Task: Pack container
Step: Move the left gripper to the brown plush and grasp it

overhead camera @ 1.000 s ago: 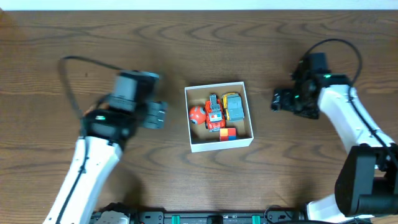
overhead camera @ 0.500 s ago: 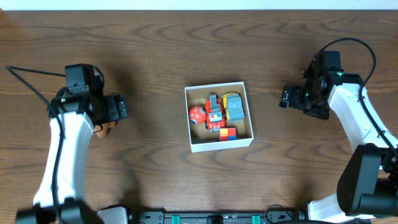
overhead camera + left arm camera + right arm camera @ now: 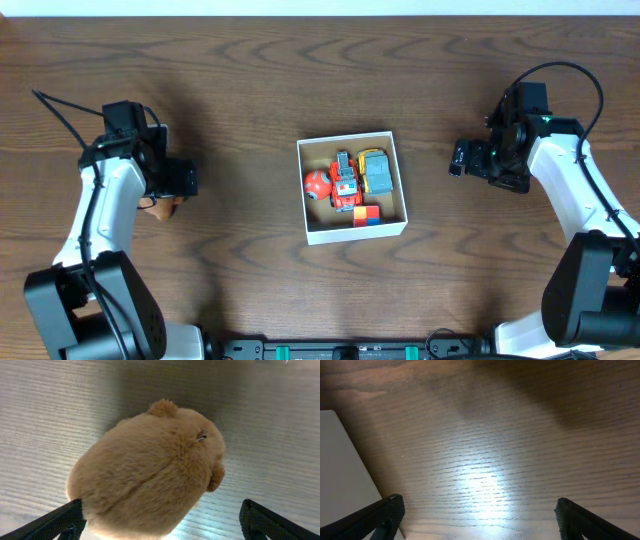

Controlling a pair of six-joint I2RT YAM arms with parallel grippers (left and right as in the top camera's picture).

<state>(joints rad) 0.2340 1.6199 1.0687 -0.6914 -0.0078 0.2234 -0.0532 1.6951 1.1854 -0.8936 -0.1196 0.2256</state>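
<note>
The plush's fur is already between the wide open fingers of my left gripper, so the gripper should next move down onto the plush's rounded body [image 3: 163,208] [image 3: 137,497] below it and close there.
The container [image 3: 302,190], a small white-walled box, sits mid-table holding a red ball [image 3: 317,184], a red truck [image 3: 345,181], a blue-and-yellow car [image 3: 375,171] and a red-yellow block [image 3: 366,214]. My left gripper [image 3: 181,180] hovers at the far left over a tan plush toy [image 3: 163,207]. In the left wrist view the plush [image 3: 150,470] fills the space between wide open fingers [image 3: 62,521]; the left finger brushes its fur, the right one stands apart. My right gripper [image 3: 458,158] is open over bare wood to the right of the container, whose wall [image 3: 342,470] shows at the left edge.
Dark wood tabletop [image 3: 250,70] all round. The left arm's black cable [image 3: 60,115] loops off to the far left. The right arm's cable [image 3: 570,75] arcs over its wrist. A pale strip [image 3: 320,7] marks the table's back edge.
My left arm has swung away from the container's left side out to the far left, over the plush, its jaws widening. The right gripper drew slightly right, then held still.
</note>
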